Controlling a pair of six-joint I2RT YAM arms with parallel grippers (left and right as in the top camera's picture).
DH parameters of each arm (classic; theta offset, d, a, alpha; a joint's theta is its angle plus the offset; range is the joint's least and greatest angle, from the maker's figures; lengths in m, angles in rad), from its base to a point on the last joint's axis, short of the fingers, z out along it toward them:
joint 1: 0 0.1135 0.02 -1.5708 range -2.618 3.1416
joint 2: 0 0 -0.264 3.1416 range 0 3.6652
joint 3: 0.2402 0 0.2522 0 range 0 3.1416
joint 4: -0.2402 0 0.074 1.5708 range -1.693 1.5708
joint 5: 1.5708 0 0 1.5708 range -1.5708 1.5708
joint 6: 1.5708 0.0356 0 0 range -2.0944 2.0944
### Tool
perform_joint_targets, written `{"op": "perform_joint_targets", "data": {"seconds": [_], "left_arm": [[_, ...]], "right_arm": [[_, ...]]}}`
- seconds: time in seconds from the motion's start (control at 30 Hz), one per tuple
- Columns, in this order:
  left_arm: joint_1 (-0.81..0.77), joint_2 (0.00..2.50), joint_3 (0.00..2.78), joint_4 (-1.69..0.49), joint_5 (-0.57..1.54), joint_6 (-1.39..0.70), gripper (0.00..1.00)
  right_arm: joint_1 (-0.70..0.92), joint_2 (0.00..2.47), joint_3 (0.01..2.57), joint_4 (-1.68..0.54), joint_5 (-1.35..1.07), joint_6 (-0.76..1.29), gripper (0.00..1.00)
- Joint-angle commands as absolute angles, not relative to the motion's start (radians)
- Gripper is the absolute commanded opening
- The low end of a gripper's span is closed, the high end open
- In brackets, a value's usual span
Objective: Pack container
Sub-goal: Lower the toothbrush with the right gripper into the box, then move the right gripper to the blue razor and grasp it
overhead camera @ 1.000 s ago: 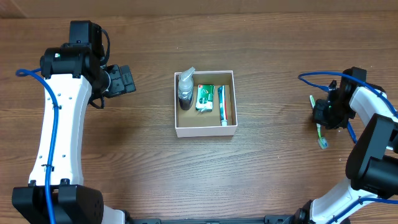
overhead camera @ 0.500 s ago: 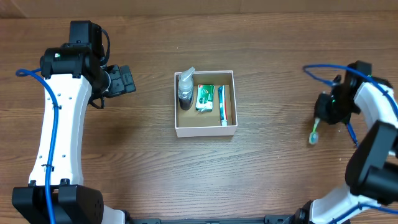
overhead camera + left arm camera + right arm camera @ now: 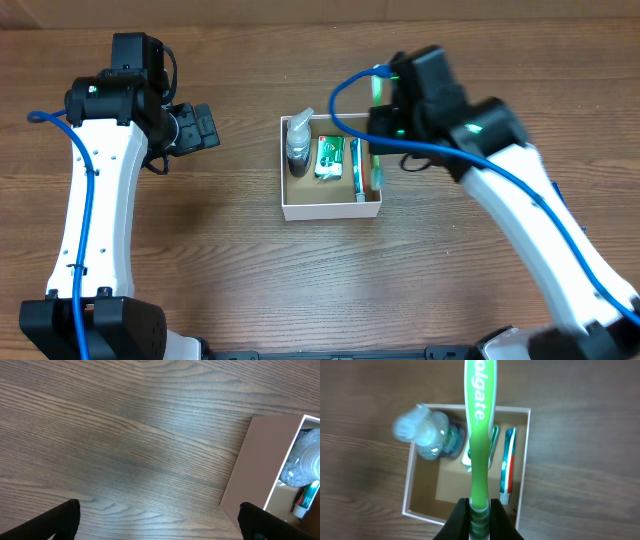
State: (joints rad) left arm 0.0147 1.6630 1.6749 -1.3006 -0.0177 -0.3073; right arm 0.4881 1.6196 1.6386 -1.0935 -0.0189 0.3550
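Note:
The toothbrush is still hovering high, so I will next lower my right gripper toward the toothpaste tube (image 3: 358, 170) (image 3: 507, 467), below and to its left in the overhead view, to release the toothbrush.
The container (image 3: 330, 211) is a white square box with a brown inside, at the table's middle. It holds a clear spray bottle (image 3: 298, 145), a green packet (image 3: 329, 157) and a toothpaste tube (image 3: 358, 170). My right gripper (image 3: 385, 125) is over its right side, shut on a green Colgate toothbrush (image 3: 376, 168). In the right wrist view the toothbrush (image 3: 479, 435) sticks out from the jaws (image 3: 479, 510) above the container (image 3: 409, 491), bottle (image 3: 427, 435) and tube (image 3: 507, 467). My left gripper (image 3: 205, 127) is open and empty, left of the container. Its view (image 3: 157, 515) shows the container's wall (image 3: 255, 465).
Brown wooden table top all round the container. A blue cable (image 3: 345, 95) loops off my right arm above the container's back edge. My left arm (image 3: 95, 200) stands along the left side.
My right arm has swung from the table's far right edge to over the container, carrying the green toothbrush. The left arm has not moved.

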Motion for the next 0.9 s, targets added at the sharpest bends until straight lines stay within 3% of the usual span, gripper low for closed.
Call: {"op": "perform_joint_targets", "data": {"seconds": [0.0, 0.2, 0.23, 0.3, 0.37, 0.43, 0.5, 0.57, 0.67, 0.77, 0.87], "left_arm": [[0.012, 1.664, 1.669, -1.298, 0.001, -0.295, 1.00], [0.012, 1.664, 1.669, -1.298, 0.001, -0.295, 1.00], [0.012, 1.664, 1.669, -1.298, 0.001, -0.295, 1.00], [0.012, 1.664, 1.669, -1.300, 0.001, -0.295, 1.00], [0.012, 1.664, 1.669, -1.300, 0.001, -0.295, 1.00], [0.012, 1.664, 1.669, -1.302, 0.001, -0.295, 1.00], [0.012, 1.664, 1.669, -1.301, 0.001, -0.295, 1.00], [0.012, 1.664, 1.669, -1.301, 0.001, -0.295, 1.00], [0.012, 1.664, 1.669, -1.305, 0.001, -0.292, 1.00], [0.012, 1.664, 1.669, -1.305, 0.001, -0.291, 1.00], [0.012, 1.664, 1.669, -1.308, 0.001, -0.288, 1.00]], "right_arm": [[0.510, 1.760, 1.644, -1.101, -0.002, 0.447, 0.04], [0.511, 1.869, 1.644, -1.081, -0.017, 0.445, 0.04], [0.511, 1.869, 1.644, -1.079, -0.017, 0.445, 0.08], [0.511, 1.869, 1.644, -1.084, -0.017, 0.445, 0.39], [0.511, 1.869, 1.644, -1.086, -0.017, 0.442, 0.48], [0.511, 1.869, 1.644, -1.086, -0.017, 0.442, 0.66], [0.511, 1.869, 1.644, -1.086, -0.017, 0.442, 0.68], [0.511, 1.868, 1.645, -1.085, -0.015, 0.442, 0.63], [0.509, 1.803, 1.688, -1.113, 0.067, 0.442, 0.63], [0.448, 1.643, 1.774, -1.148, 0.196, 0.442, 0.74], [0.168, 1.490, 1.794, -1.186, 0.223, 0.409, 0.89]]}}
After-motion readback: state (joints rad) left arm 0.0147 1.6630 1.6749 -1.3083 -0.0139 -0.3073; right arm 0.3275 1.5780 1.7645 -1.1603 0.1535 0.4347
